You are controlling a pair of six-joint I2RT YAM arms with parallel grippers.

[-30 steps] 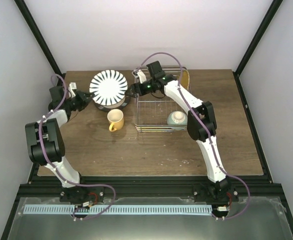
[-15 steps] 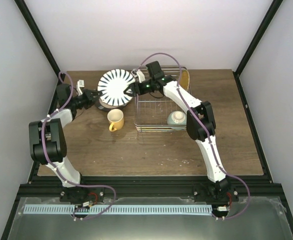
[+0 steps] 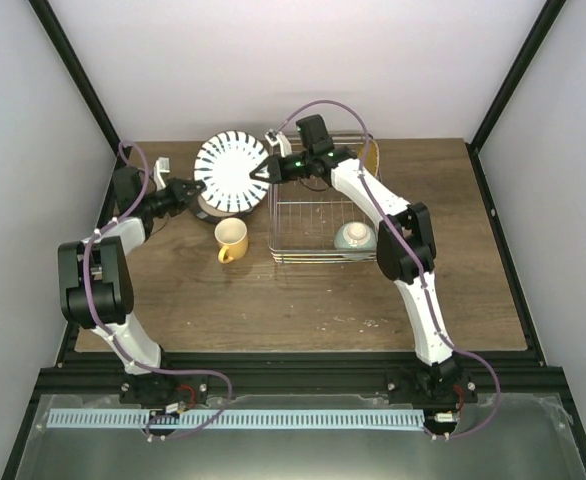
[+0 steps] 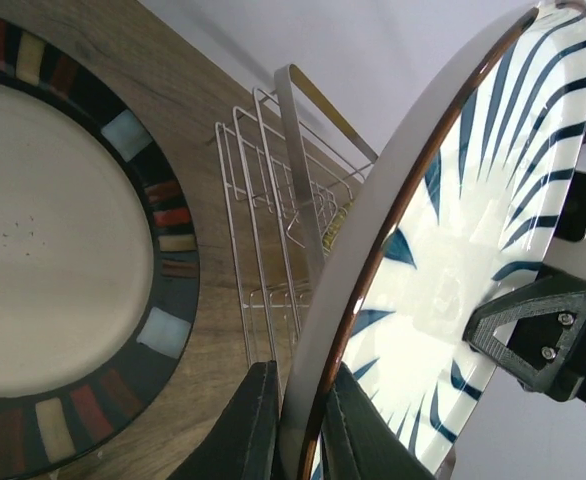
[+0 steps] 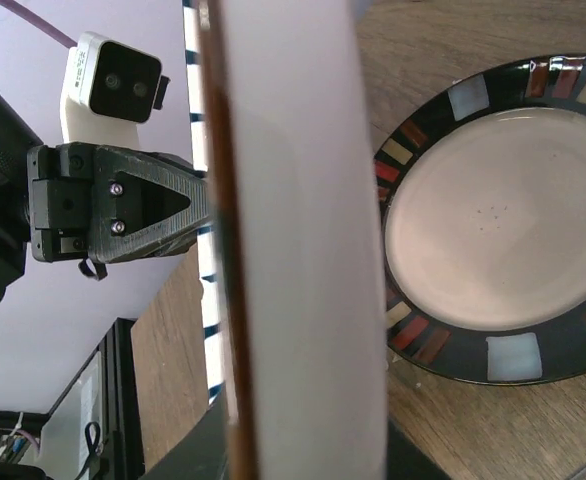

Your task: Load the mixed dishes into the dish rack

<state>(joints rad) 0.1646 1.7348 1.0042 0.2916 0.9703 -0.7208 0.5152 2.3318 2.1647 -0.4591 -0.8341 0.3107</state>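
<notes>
I need to turn my right gripper and swing it over the rack wires beside the yellow-orange plate, then lower the striped plate and let it go, because the striped plate is outside the rack.
The white plate with black radial stripes point(image 3: 231, 172) hangs tilted on edge above the dark-rimmed, tan-centred plate point(image 3: 205, 212), left of the dish rack point(image 3: 313, 258). My left gripper point(image 3: 195, 187) is shut on its left rim, which passes between the dark fingers point(image 4: 245, 430). My right gripper point(image 3: 263, 172) is shut on the opposite rim. In the right wrist view the striped plate's edge point(image 5: 303, 250) fills the jaws, and the dark-rimmed plate point(image 5: 493, 230) lies flat beyond. A pale green bowl point(image 3: 354, 236) and a yellow-orange plate point(image 3: 371, 157) are in the rack. The yellow mug point(image 3: 231, 240) stands on the table.
The wire rack's left wall point(image 4: 273, 200) is close to the right of the held plate. The dark-rimmed plate point(image 4: 63, 250) lies directly below my left gripper. Black frame posts stand at the table's back corners.
My left gripper carried the striped plate to the right, toward the rack. My right gripper, open before, has closed on the plate's right rim.
</notes>
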